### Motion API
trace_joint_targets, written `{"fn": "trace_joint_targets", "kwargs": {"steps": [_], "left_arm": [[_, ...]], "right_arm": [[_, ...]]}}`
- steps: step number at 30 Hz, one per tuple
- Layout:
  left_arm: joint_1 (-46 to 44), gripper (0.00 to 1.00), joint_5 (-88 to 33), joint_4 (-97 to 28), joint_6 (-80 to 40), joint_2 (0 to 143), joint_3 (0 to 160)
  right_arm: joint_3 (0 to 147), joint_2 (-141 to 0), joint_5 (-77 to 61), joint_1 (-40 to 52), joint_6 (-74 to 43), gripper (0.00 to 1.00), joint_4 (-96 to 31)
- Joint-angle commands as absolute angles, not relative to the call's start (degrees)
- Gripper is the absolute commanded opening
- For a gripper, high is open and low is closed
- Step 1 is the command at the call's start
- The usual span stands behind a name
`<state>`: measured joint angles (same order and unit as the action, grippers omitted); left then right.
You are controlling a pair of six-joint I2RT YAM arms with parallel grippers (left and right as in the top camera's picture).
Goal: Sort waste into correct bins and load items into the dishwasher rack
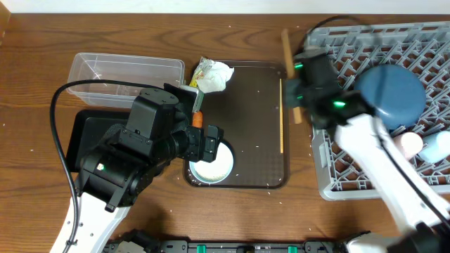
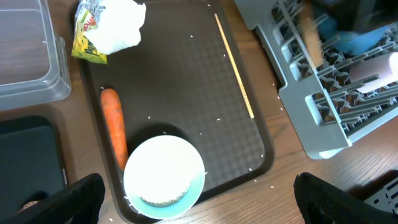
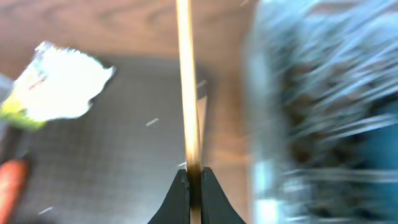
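The chopstick is still hanging on the tray side, so the robot's right gripper will next bring it past the rack's edge, over the rack's slots.
The white bowl (image 1: pixel 211 166) with rice in it sits at the front left of the brown serving tray (image 1: pixel 246 151). My left gripper (image 1: pixel 212 140) hangs open above it; in the left wrist view its fingers (image 2: pixel 199 211) spread wide on both sides of the bowl (image 2: pixel 163 177). The carrot (image 2: pixel 114 127) and the wrapper (image 2: pixel 109 28) lie on the tray. My right gripper (image 3: pixel 194 180) is shut on a chopstick (image 3: pixel 185 74), held at the rack's left edge (image 1: pixel 290 67). A second chopstick (image 1: pixel 281 116) lies on the tray. The dark-blue bowl (image 1: pixel 390 95), pink cup (image 1: pixel 408 144) and light-blue cup (image 1: pixel 437 147) are in the dishwasher rack (image 1: pixel 337 176).
The clear tub (image 1: pixel 126 70) stands at the back left. The black tray (image 1: pixel 88 137) lies in front of it, partly under my left arm. Loose rice grains dot the serving tray and the table. The right wrist view is motion-blurred.
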<state>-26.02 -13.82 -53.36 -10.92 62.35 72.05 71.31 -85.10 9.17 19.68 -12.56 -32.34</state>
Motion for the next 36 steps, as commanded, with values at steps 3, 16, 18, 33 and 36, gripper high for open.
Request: {"fn": "trace_joint_targets", "kwargs": {"steps": [3, 16, 18, 33, 36], "left_arm": [[-25.8, 0.98, -14.55, -53.34, -11.22, 61.73, 72.88], [-25.8, 0.98, -14.55, -53.34, -11.22, 61.73, 72.88], [-25.8, 0.98, -14.55, -53.34, -11.22, 61.73, 72.88], [-25.8, 0.98, -14.55, -53.34, -11.22, 61.73, 72.88], [-25.8, 0.98, -14.55, -53.34, -11.22, 61.73, 72.88]], "right_arm": [[71.11, -85.91, 13.04, 12.49, 1.91, 0.01, -34.96], [71.29, -92.99, 1.06, 9.54, 1.65, 0.42, -37.21], [71.31, -91.09, -2.79, 10.92, -0.03, 0.49, -38.0], [71.18, -100.16, 4.34, 26.52, -20.78, 0.51, -37.01], [71.18, -104.84, 5.17, 26.28, -24.27, 0.5, -36.53]]}}
